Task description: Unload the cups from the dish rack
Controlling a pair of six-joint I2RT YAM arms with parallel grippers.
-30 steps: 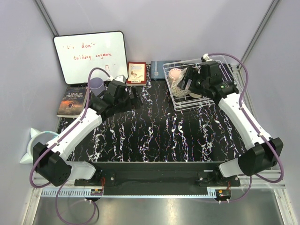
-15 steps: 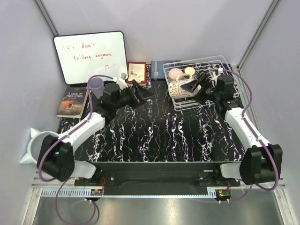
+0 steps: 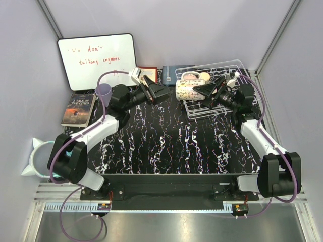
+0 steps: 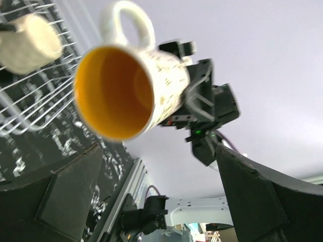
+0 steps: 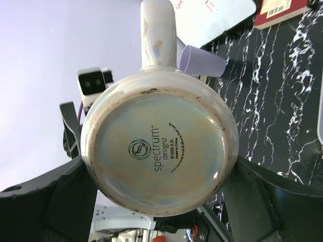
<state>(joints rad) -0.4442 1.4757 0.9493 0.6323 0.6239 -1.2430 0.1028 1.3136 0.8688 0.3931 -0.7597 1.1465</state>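
My left gripper goes to the right in the top view next, its fingers on both sides of the mug's upper rim (image 4: 151, 86). This works because the mug's orange opening (image 4: 113, 93) faces my open fingers.
My right gripper (image 3: 201, 92) is shut on a cream speckled mug with an orange inside (image 3: 184, 91). It holds the mug on its side in the air, above the left end of the white wire dish rack (image 3: 237, 68). The mug's mouth faces my left gripper (image 3: 165, 93), which is open and empty a little way from the rim. The left wrist view shows the orange mouth (image 4: 113, 93) beyond my open fingers (image 4: 65, 196). The right wrist view shows the mug's base (image 5: 159, 156) between my fingers (image 5: 267, 201). A cream cup (image 3: 204, 76) sits in the rack. A lavender cup (image 3: 103, 92) stands on the table at the left.
A whiteboard (image 3: 96, 58) leans at the back left, with a paperback (image 3: 78, 108) in front of it. A red book (image 3: 146, 73) and a blue box (image 3: 171, 70) stand at the back. A white cat-ear headset with teal ear pads (image 3: 38, 156) sits off the table's left edge.
My right gripper has lifted the mug out of the rack and carried it left. My left arm has risen and swung right, with its open gripper now facing the mug's mouth.
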